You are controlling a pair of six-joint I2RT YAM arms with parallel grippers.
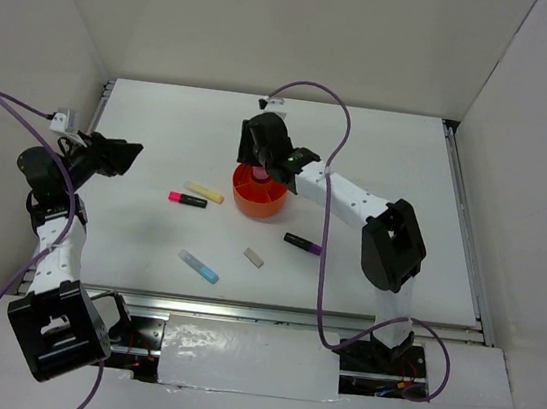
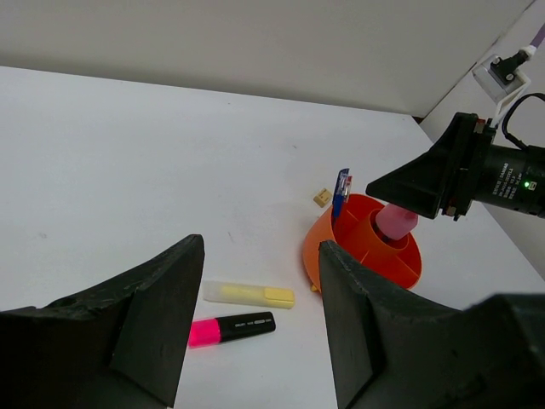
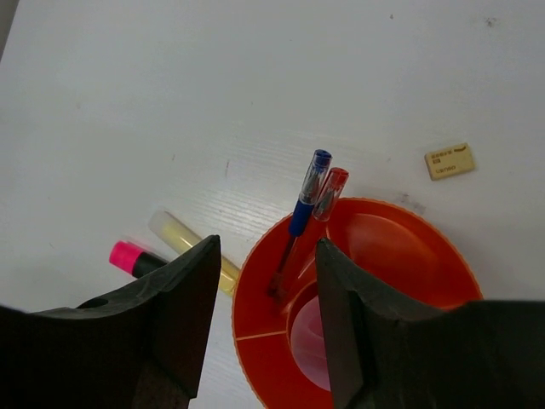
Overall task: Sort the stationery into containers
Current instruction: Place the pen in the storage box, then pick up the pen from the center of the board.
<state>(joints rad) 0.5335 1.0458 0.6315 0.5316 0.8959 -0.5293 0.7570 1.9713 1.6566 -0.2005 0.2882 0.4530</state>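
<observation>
Next, my left gripper reaches over, turns and lowers astride the yellow marker's cap, which lies crosswise below it, to its right in the top view.
The orange organizer (image 1: 271,204) stands mid-table. A pink cylinder (image 2: 394,221) stands in its central cup, and a thin blue pen (image 3: 305,203) and a red pen (image 3: 329,192) lean in an outer compartment. My right gripper (image 1: 262,170) hovers open just above the cup, empty. My left gripper (image 1: 122,153) is open and empty at the far left. On the table lie a yellow marker (image 1: 204,193), a pink-black marker (image 1: 186,198), a light blue marker (image 1: 199,266), a grey-white eraser (image 1: 253,256) and a purple-black marker (image 1: 303,243).
A small tan block (image 3: 449,160) lies on the table just behind the organizer; it also shows in the left wrist view (image 2: 322,197). White walls close in the table on the left, back and right. A purple cable (image 1: 343,133) arcs over the right arm.
</observation>
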